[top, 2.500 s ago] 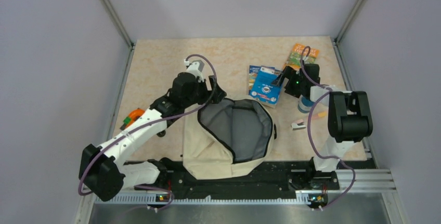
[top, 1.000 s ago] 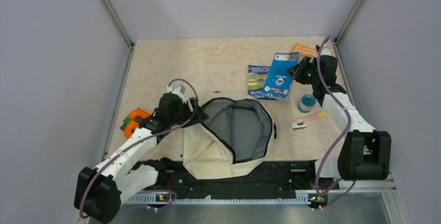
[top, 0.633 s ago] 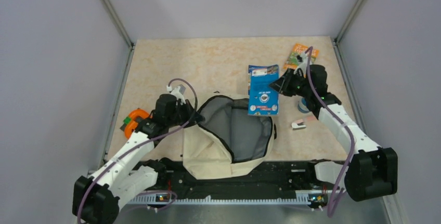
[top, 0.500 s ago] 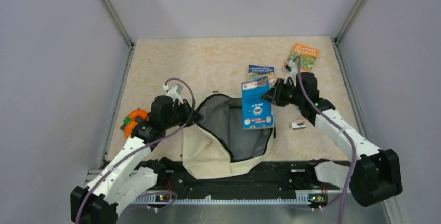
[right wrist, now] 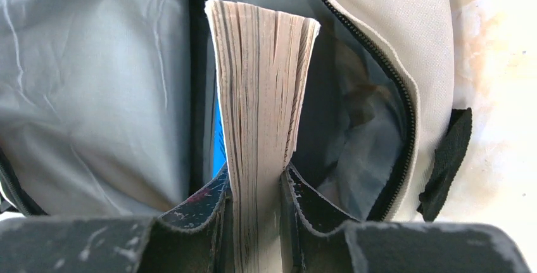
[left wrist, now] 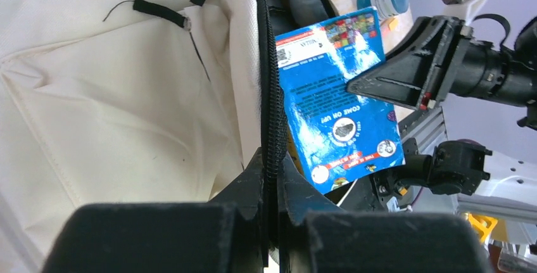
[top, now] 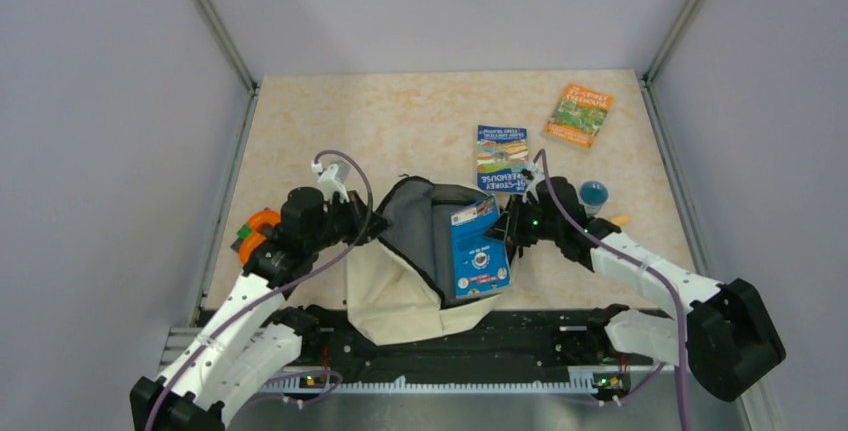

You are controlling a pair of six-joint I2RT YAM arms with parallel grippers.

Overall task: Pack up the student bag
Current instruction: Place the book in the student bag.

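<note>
The blue book in my right gripper will go left in the top view and down next, and then I will release it, because the grey lining's fold (top: 434, 229) (right wrist: 199, 95) lies there.
The student bag (top: 385, 289), cream fabric with a black zipper rim and grey lining, lies open at the table's near middle. My left gripper (top: 376, 223) is shut on the bag's left zipper edge; in the left wrist view the zipper (left wrist: 271, 127) runs between its closed jaws (left wrist: 272, 181). My right gripper (top: 507, 234) is shut on a blue book (top: 478, 254), holding it over the bag's opening. The right wrist view shows the book's page edge (right wrist: 263, 89) clamped in that gripper (right wrist: 256, 187), pointing into the grey lining (right wrist: 95, 64).
A second blue book (top: 501, 157) and an orange-green book (top: 579, 114) lie behind the bag. A small blue-capped jar (top: 593, 194) stands by the right arm. An orange object (top: 258, 231) sits at the left edge. The black rail (top: 520, 341) runs along the near edge.
My right arm has carried the blue book from the back right down over the bag's opening. My left gripper has shut on the zipper edge.
</note>
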